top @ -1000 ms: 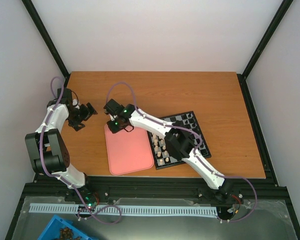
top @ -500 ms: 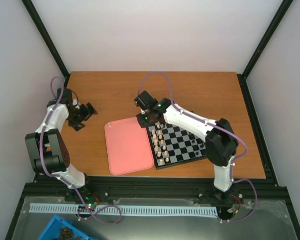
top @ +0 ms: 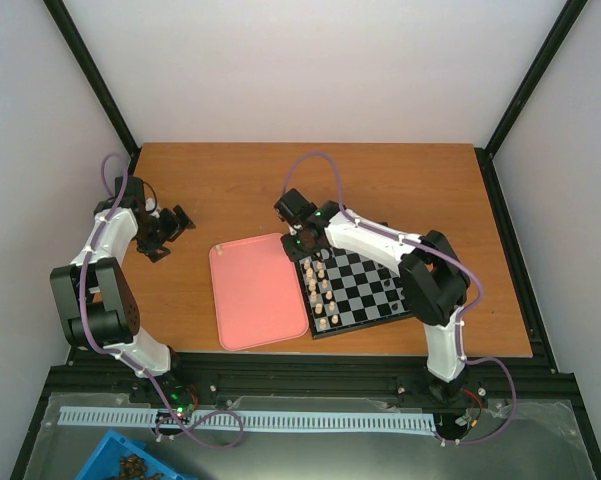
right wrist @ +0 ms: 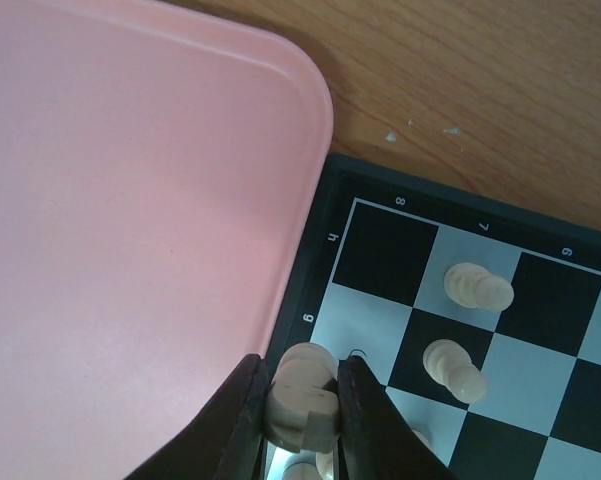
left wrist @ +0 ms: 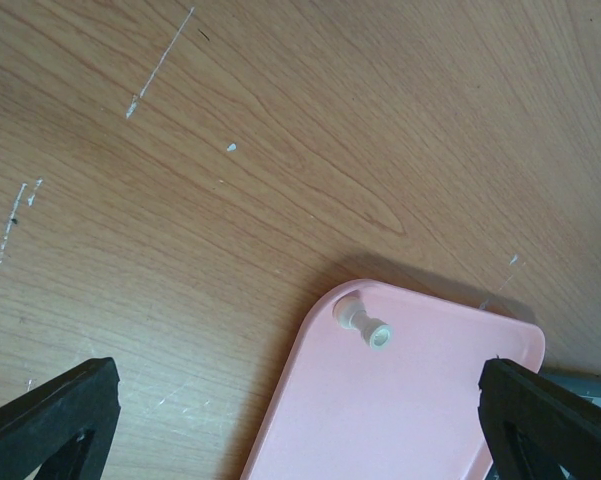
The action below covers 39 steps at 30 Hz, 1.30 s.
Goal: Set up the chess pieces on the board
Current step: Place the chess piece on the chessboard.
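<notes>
The cream chess piece will go down onto the pale edge square beside the dark corner square before I open my right gripper.
The board (top: pixel 366 327) lies right of centre, with cream chess pieces (top: pixel 321 296) standing in its two left columns. My right gripper (top: pixel 296 236) hovers over the board's far left corner. In the right wrist view it (right wrist: pixel 302 402) is shut on a cream chess piece (right wrist: pixel 306 384), above the edge squares beside the black rim (right wrist: pixel 315 290). Two more cream pieces (right wrist: pixel 477 287) stand on nearby squares. My left gripper (top: pixel 166 230) is open over bare table at the left. One cream piece (left wrist: pixel 366 325) stands upright in a corner of the pink tray (left wrist: pixel 430 410).
The pink tray (top: pixel 256 296) lies flat just left of the board, touching its rim. A blue bin (top: pixel 130 465) sits below the table's near edge. Black frame posts run along both sides of the table.
My right gripper has swung right, from the far left corner of the pink tray to the board's far left corner. The left arm has not moved.
</notes>
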{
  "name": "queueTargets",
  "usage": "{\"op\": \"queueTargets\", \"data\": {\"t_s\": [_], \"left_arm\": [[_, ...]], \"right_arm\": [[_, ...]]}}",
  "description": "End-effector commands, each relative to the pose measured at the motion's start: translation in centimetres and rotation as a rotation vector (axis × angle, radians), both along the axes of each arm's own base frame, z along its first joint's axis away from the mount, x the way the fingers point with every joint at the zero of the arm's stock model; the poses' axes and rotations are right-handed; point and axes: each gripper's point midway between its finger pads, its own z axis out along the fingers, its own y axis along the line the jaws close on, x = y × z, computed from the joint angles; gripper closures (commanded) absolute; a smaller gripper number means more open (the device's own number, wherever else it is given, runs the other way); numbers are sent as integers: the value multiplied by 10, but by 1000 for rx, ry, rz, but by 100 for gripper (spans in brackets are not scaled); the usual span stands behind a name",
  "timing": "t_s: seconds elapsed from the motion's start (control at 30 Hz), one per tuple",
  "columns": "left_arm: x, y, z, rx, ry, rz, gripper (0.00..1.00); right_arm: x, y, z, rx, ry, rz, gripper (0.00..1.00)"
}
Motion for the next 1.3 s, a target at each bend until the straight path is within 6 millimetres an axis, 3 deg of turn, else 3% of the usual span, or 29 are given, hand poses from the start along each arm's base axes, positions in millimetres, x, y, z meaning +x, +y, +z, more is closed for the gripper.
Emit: {"op": "queueTargets", "data": {"t_s": [0.0, 0.53, 1.27], "left_arm": [[3, 3, 10, 19, -34, -11, 0], [2, 3, 10, 18, -35, -12, 0], [1, 2, 11, 20, -38, -13, 0]], "right_arm": [[4, -3, -12, -24, 12, 2, 89], [11, -10, -31, -77, 32, -26, 87], [11, -12, -35, -89, 41, -33, 79]]}}
